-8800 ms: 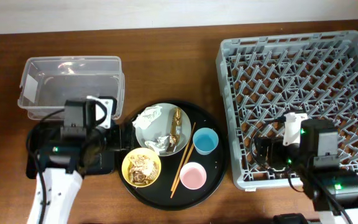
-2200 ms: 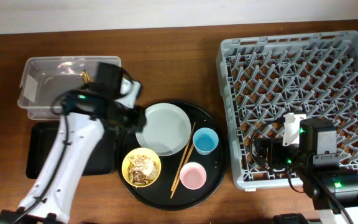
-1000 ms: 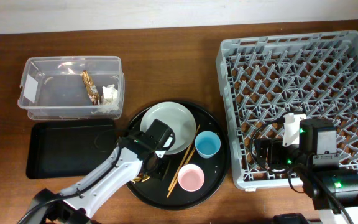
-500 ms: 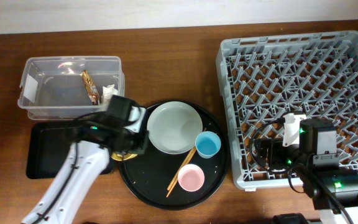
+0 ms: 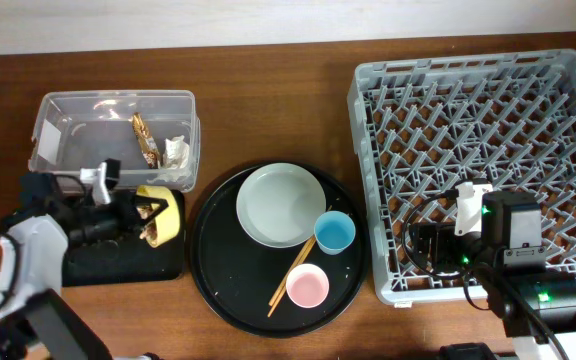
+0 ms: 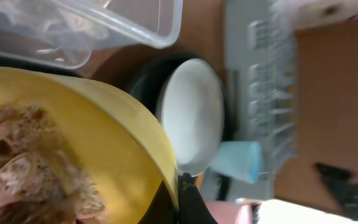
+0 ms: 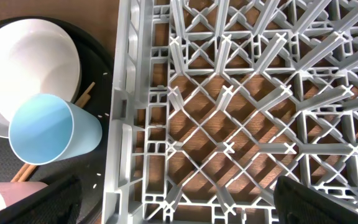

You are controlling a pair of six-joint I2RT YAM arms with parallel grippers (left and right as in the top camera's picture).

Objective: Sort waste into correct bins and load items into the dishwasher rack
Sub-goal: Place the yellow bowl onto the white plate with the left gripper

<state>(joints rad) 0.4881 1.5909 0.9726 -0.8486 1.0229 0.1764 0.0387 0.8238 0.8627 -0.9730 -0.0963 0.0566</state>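
Note:
My left gripper should empty the bowl (image 5: 160,214), then move over the grey-green plate (image 5: 279,204) and release it, as the plate lies to its right in the overhead view.
My left gripper (image 5: 136,213) is shut on the rim of the yellow bowl (image 5: 160,214). It holds the bowl tipped on its side over the shallow black tray (image 5: 133,264). In the left wrist view brownish food scraps (image 6: 23,168) cling inside the bowl (image 6: 104,143), and my left gripper (image 6: 180,188) pinches its edge. The clear tub (image 5: 88,150) holds a brown-gold wrapper (image 5: 146,140) and a white napkin (image 5: 176,150). My right gripper (image 7: 179,205) hangs open over the front left of the dishwasher rack (image 5: 488,130), holding nothing.
A round black tray (image 5: 228,290) holds the bare grey-green plate (image 5: 281,205), a blue cup (image 5: 335,232), a pink cup (image 5: 308,286) and wooden chopsticks (image 5: 290,275). The blue cup (image 7: 48,134) lies close to the rack's left wall (image 7: 126,93).
My left arm has swung left off the round tray with the yellow bowl and tipped it over the black rectangular tray. Earlier, the napkins and wrapper left the plate for the clear tub. The right arm is still.

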